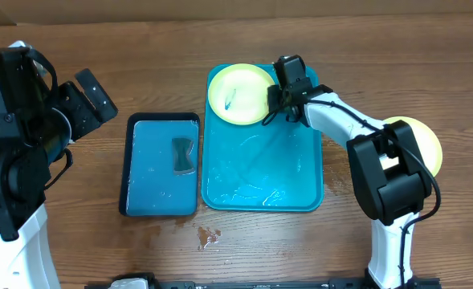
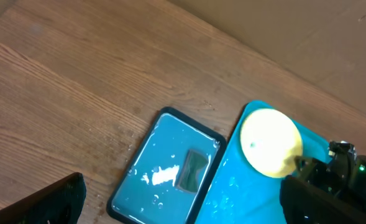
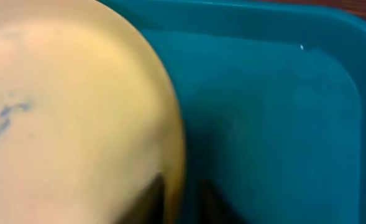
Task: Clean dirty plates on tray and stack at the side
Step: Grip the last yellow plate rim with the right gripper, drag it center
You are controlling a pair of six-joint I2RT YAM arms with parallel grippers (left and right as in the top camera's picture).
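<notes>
I will move my left gripper to the right in the overhead view next and down onto the grey sponge's narrow middle (image 1: 183,156) (image 2: 192,170), because the plate still has a blue smear.
The teal tray (image 1: 262,172) lies at the table's middle, wet inside; it also shows in the left wrist view (image 2: 245,193) and the right wrist view (image 3: 276,112). A yellow-green rimmed plate (image 1: 234,92) with a blue smear sits in its far left corner, seen too in the left wrist view (image 2: 269,140) and the right wrist view (image 3: 64,118). My right gripper (image 1: 275,106) (image 3: 181,199) is closing on this plate's right rim, one finger above and one below. A second yellow-green plate (image 1: 426,138) lies on the table at the right, partly behind the right arm. My left gripper (image 1: 94,95) (image 2: 189,208) is open and empty, high at the left. The third plate is out of view.
A smaller black-rimmed blue tray (image 1: 144,172) (image 2: 146,163) lies left of the teal tray, with a grey sponge (image 1: 184,155) (image 2: 192,169) in it. Water drops (image 1: 208,235) lie on the wooden table in front. A cardboard wall (image 1: 220,10) runs along the back.
</notes>
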